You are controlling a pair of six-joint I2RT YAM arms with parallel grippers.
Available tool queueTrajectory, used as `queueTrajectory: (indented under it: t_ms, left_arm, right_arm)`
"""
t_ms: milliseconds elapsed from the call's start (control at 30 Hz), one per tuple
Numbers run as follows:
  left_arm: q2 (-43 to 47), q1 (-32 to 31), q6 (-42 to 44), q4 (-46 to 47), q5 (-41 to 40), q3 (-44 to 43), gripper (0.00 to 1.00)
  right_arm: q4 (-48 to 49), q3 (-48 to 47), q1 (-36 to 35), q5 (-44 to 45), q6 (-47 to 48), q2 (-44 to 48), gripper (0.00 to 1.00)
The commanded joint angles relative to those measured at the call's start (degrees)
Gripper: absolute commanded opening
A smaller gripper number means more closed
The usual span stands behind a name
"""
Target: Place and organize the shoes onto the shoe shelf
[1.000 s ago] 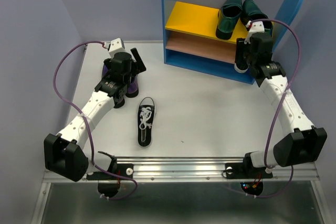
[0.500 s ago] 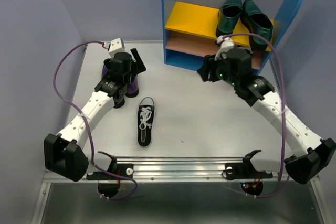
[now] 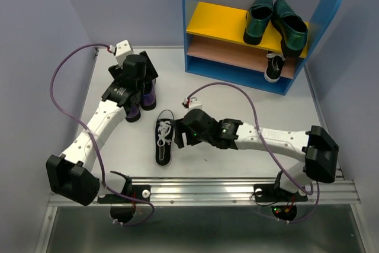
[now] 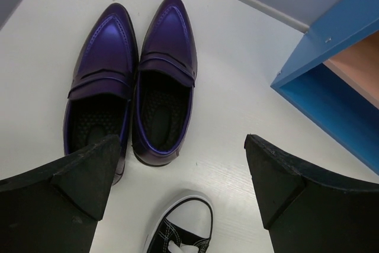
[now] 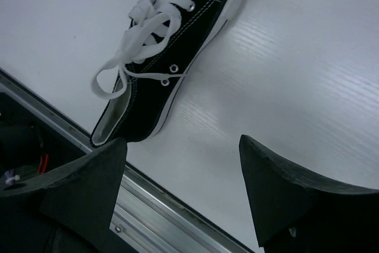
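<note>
My right gripper moves across and down onto its dark upper by the lace bow [image 3: 164,138] [image 5: 154,63] next.
The shoe shelf [image 3: 195,25] stands at the back right. The green loafers [image 3: 275,19] sit on its yellow board, and one black sneaker [image 3: 272,67] sits on the tan board. The other black sneaker [image 3: 165,140] lies on the table, and also shows in the right wrist view [image 5: 172,51]. My right gripper [image 3: 181,136] is open and empty just right of it [image 5: 180,188]. The purple shoes [image 4: 133,81] stand side by side at the left. My left gripper [image 3: 142,90] is open and empty above them [image 4: 183,188], and partly hides them from the top camera.
The table's metal front rail [image 5: 148,205] lies close behind the sneaker's heel. The shelf's blue base [image 4: 331,96] is to the right of the purple shoes. Purple cables loop over both arms.
My right arm has swung from the shelf, leaving a sneaker on the tan board, down to the sneaker on the table. My left gripper has shifted slightly left and back over the purple shoes.
</note>
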State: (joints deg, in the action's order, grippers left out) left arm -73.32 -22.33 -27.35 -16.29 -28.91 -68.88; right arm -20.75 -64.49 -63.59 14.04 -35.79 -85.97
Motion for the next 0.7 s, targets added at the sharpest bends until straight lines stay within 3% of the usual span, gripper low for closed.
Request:
queueTrajectory:
  t_ms: [0,333,667]
  left_arm:
    - [3.2,2.0,-2.2,-4.6,-4.7,-4.5,0.98]
    - [6.0,5.3,-2.1,-5.6,-4.4,-4.2,0.98]
    - [6.5,6.7,-1.1,-5.0,-3.3,-4.3,0.98]
  right_arm:
    - [5.2,-5.6,-3.6,6.2,-6.2,-5.3,0.85]
    - [5.3,-16.5,-6.9,7.6,-6.5,-19.5,0.84]
    - [2.9,-23.2,-7.4,11.3,-7.1,-29.9,0.65]
